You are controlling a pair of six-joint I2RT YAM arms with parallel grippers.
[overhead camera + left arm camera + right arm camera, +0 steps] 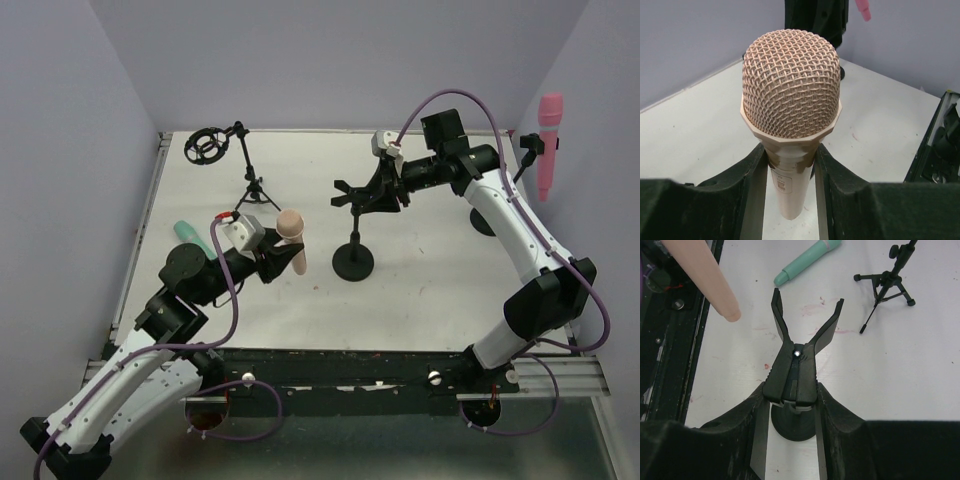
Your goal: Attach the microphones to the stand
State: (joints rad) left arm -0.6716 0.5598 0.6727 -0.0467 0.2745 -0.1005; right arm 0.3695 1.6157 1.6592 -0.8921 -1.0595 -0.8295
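Note:
The spread sides of the clip are outward of the left gripper, to its right in the top view, so the gripper will next move outward toward them to release the peach-beige microphone between them.
My left gripper [283,256] is shut on the peach-beige microphone [291,237] just below its mesh head [790,85] and holds it upright above the table, left of the round-base stand [353,262]. My right gripper [388,188] is shut on the handles of that stand's black clip [798,367], whose jaws are spread open towards the peach microphone's tail [705,275]. The teal microphone [189,236] lies on the table by the left arm and also shows in the right wrist view [807,261]. The pink microphone [549,145] hangs in a holder at the far right.
A small black tripod stand [252,188] with a ring shock mount [207,146] stands at the back left, and its legs show in the right wrist view [887,282]. The table [430,290] is walled on three sides.

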